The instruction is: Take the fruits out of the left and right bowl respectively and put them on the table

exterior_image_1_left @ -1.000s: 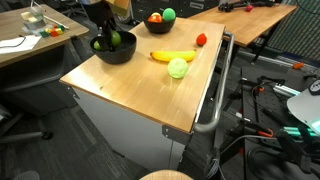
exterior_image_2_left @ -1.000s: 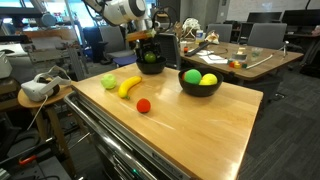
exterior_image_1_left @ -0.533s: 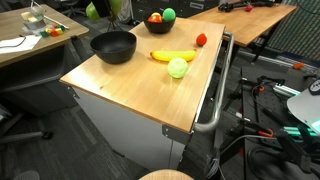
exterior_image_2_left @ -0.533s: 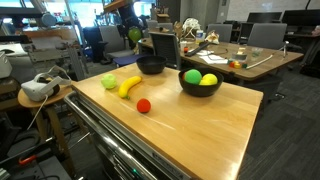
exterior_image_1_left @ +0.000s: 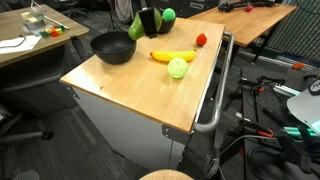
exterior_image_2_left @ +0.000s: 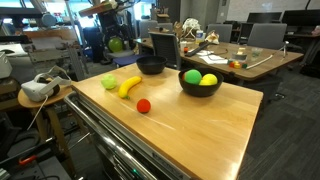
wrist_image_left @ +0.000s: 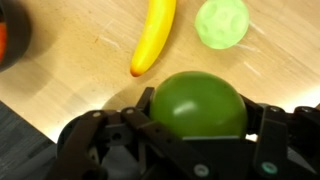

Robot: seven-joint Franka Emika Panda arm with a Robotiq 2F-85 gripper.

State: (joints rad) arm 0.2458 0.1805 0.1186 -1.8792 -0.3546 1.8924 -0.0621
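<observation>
I will lower my gripper next, to release on the bare tabletop between the near bowl and the pale green fruit.
My gripper (exterior_image_1_left: 146,22) is shut on a dark green fruit (exterior_image_1_left: 136,26) and holds it in the air above the table, to one side of the two bowls. In the wrist view the gripper (wrist_image_left: 200,130) grips the green fruit (wrist_image_left: 196,98) above the banana (wrist_image_left: 155,35) and a pale green fruit (wrist_image_left: 222,22). The near black bowl (exterior_image_1_left: 113,47) looks empty; it also shows in an exterior view (exterior_image_2_left: 151,66). The other black bowl (exterior_image_2_left: 200,84) holds a green and a yellow fruit. A banana (exterior_image_1_left: 172,56), a pale green fruit (exterior_image_1_left: 178,68) and a red fruit (exterior_image_1_left: 201,40) lie on the table.
The wooden table top (exterior_image_1_left: 140,90) has a metal rail (exterior_image_1_left: 212,100) along one side. Desks with clutter stand behind (exterior_image_2_left: 235,55), and a stool with a headset (exterior_image_2_left: 38,88) is beside the table. Cables lie on the floor (exterior_image_1_left: 270,110).
The gripper has lifted the dark green fruit out of the near black bowl and carried it up and sideways, over the banana. The bowl is left empty.
</observation>
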